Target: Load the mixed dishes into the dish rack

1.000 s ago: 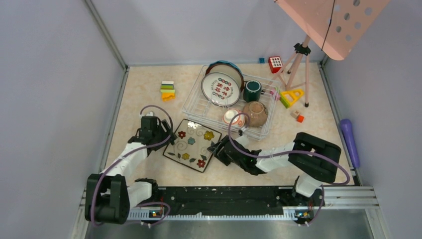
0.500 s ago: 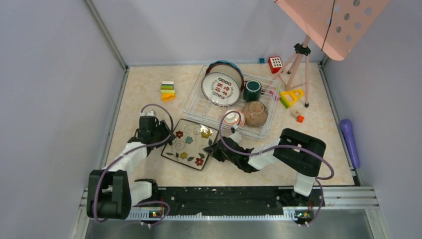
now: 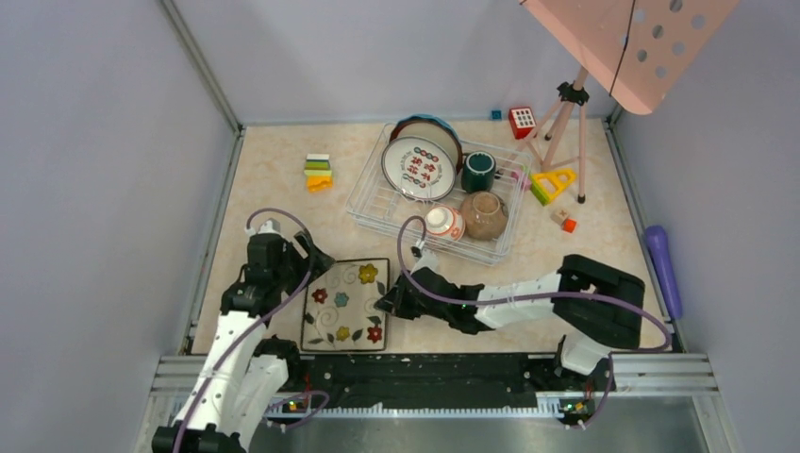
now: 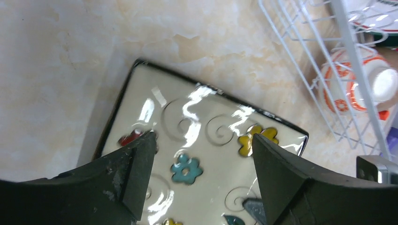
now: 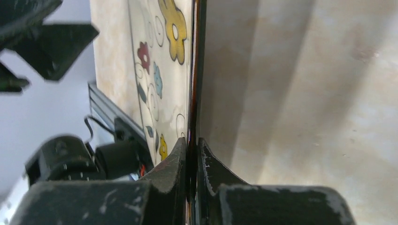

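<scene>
Next, my right gripper lifts the floral plate (image 3: 341,307) outward, turns it upright, lowers it into free rack space before the red-marked plate (image 3: 419,168), which lies outward, and releases.
The square floral plate (image 3: 341,307) lies near the table's front edge, its right side lifted slightly. My right gripper (image 3: 385,304) is shut on that right edge; in the right wrist view the plate's dark rim (image 5: 196,70) runs straight into the closed right gripper (image 5: 192,142). My left gripper (image 3: 311,260) hovers open above the plate's far left corner, and the left wrist view shows the open left gripper (image 4: 203,136) over the plate (image 4: 187,112), nothing held. The dish rack (image 3: 368,203) holds a white red-marked plate (image 3: 419,168), a blue-rimmed brown and cream plate (image 3: 426,123), a teal mug (image 3: 478,171), a tan bowl (image 3: 484,215) and a red-white bowl (image 3: 443,223).
Stacked toy blocks (image 3: 318,171) sit left of the rack. A red block (image 3: 522,121), a yellow triangle (image 3: 555,181) and the pink stand's tripod (image 3: 566,104) are to its right. A purple cylinder (image 3: 664,269) lies by the right wall.
My right gripper closed on the plate's right edge, then dragged the plate toward the front edge and turned it. The left arm rose and its jaws widened.
</scene>
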Available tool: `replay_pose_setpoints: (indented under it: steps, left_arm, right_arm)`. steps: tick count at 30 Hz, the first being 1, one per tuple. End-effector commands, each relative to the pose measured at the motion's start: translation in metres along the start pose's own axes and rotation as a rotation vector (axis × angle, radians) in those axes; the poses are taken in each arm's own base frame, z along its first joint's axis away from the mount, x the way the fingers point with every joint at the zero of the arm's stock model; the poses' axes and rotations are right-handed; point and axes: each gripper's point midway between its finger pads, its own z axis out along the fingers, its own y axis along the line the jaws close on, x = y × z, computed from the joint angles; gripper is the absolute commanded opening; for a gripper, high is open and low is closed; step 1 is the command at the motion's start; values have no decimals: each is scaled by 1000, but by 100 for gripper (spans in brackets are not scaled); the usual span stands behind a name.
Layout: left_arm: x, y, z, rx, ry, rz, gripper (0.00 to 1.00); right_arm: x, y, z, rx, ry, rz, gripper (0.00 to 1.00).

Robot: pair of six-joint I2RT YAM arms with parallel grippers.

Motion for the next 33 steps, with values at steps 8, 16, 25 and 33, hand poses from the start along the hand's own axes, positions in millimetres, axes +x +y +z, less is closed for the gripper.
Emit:
replay_pose_setpoints:
  steps: [8, 16, 25, 33]
  left_arm:
    - [-60, -50, -98, 97, -246, 91, 84]
    - [-100, -62, -161, 52, -414, 204, 84]
    - [-100, -68, -163, 94, -432, 229, 84]
    - [-79, -77, -138, 178, -316, 300, 84]
  right_arm:
    - [-75, 119, -60, -83, -85, -754, 0]
    - [-159, 194, -104, -132, -224, -989, 0]
    - [-218, 271, -157, -160, -396, -1178, 0]
    - [-273, 302, -202, -8, -611, -1370, 0]
